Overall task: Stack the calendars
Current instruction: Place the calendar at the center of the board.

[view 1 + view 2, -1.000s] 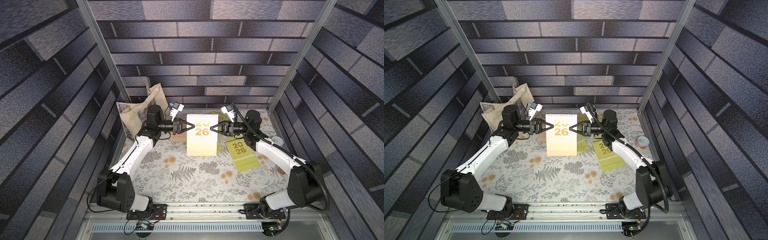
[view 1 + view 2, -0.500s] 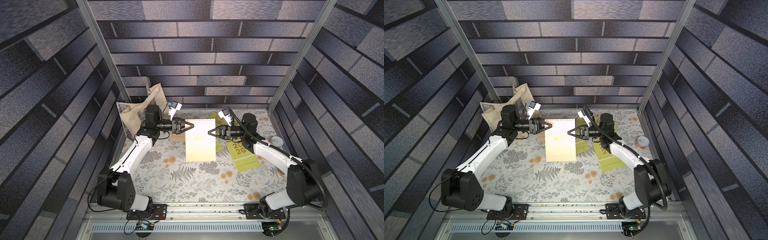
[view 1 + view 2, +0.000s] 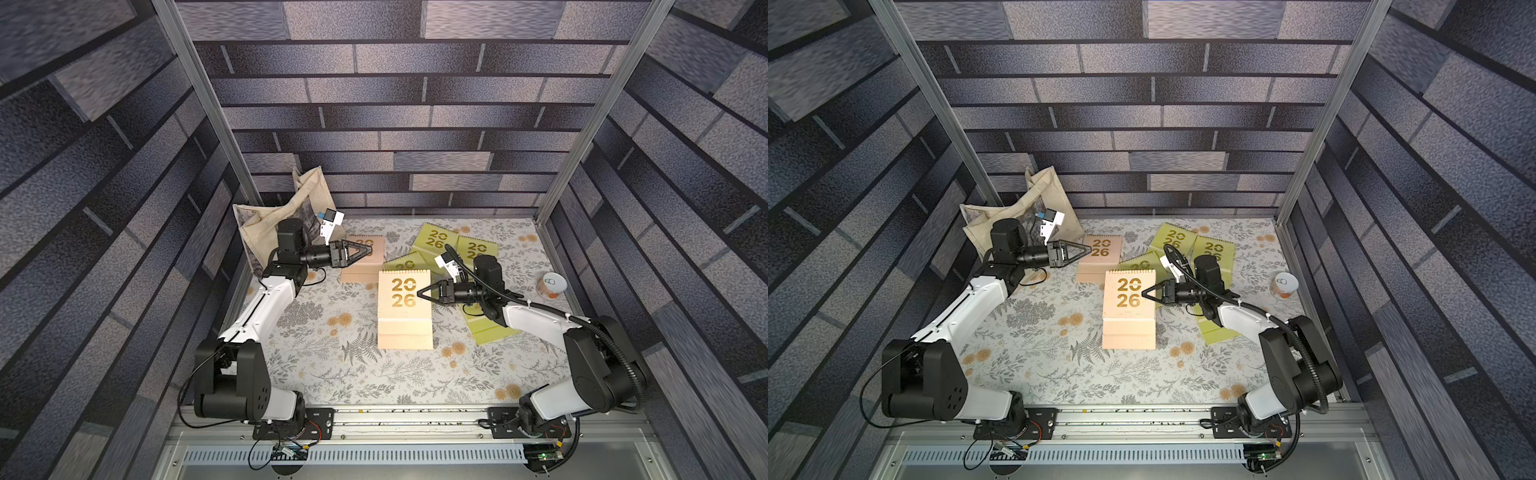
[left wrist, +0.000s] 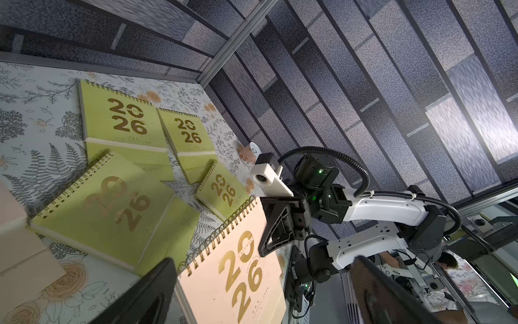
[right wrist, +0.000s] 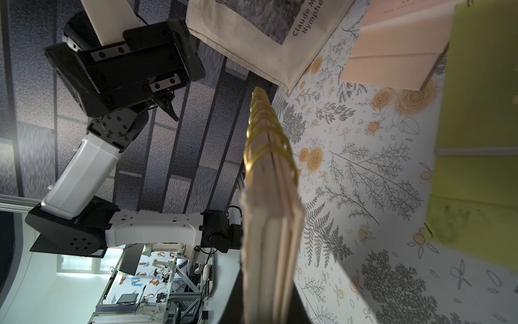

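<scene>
Next, my right gripper brings the peach-pink calendar back and down to release it, since bare floral cloth (image 5: 325, 243) lies below and back of it, clear of the lime-green calendars.
My right gripper (image 3: 419, 292) (image 5: 269, 280) is shut on the right edge of a peach-pink calendar (image 3: 404, 309) (image 3: 1128, 309) with a gold "2026" cover, holding it alone above the floral cloth. My left gripper (image 3: 369, 250) (image 4: 263, 259) is open, apart from that calendar and to its back left, over a second pink calendar (image 3: 363, 266) lying flat. Several lime-green calendars (image 3: 434, 241) (image 3: 1212, 251) (image 4: 117, 123) lie scattered at the back right. One of them (image 3: 490, 332) sits partly under my right arm.
A cream tote bag (image 3: 266, 224) (image 5: 266, 42) slumps in the back left corner behind my left arm. A small round jar (image 3: 552, 284) stands by the right wall. Metal posts and brick-patterned walls close in the floral cloth (image 3: 332, 365).
My left gripper has opened and let go of the pink calendar. My right gripper alone now holds it, and it has come lower and nearer the front.
</scene>
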You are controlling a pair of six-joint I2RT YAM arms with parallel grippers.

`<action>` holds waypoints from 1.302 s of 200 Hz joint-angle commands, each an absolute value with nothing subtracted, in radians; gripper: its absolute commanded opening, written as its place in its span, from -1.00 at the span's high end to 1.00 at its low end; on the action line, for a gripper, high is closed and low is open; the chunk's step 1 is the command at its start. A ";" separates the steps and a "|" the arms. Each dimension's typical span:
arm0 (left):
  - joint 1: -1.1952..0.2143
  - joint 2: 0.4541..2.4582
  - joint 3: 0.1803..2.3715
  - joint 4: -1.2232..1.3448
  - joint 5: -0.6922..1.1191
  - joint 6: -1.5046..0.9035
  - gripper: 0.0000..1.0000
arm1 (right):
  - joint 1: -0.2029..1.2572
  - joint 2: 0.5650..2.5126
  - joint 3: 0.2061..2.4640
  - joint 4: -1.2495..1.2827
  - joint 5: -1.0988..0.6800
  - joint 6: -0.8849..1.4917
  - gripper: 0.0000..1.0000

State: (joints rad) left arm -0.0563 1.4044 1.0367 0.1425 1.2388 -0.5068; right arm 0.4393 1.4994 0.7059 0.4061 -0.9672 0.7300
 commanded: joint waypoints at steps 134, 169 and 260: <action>-0.013 1.321 0.970 0.132 1.254 -0.502 -1.00 | 0.688 1.793 0.754 0.510 -0.729 0.935 1.00; -0.008 1.329 0.963 0.127 1.259 -0.493 -1.00 | 0.706 1.822 0.774 0.480 -0.719 0.933 1.00; -0.008 1.353 0.960 0.130 1.254 -0.495 -1.00 | 0.726 1.823 0.825 0.258 -0.646 0.878 0.66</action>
State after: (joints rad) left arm -0.0116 1.3499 0.9741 0.1341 1.2377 -0.5095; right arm 0.7162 1.8175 0.8097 0.3782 -0.7132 0.9264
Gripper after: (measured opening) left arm 0.998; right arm 0.154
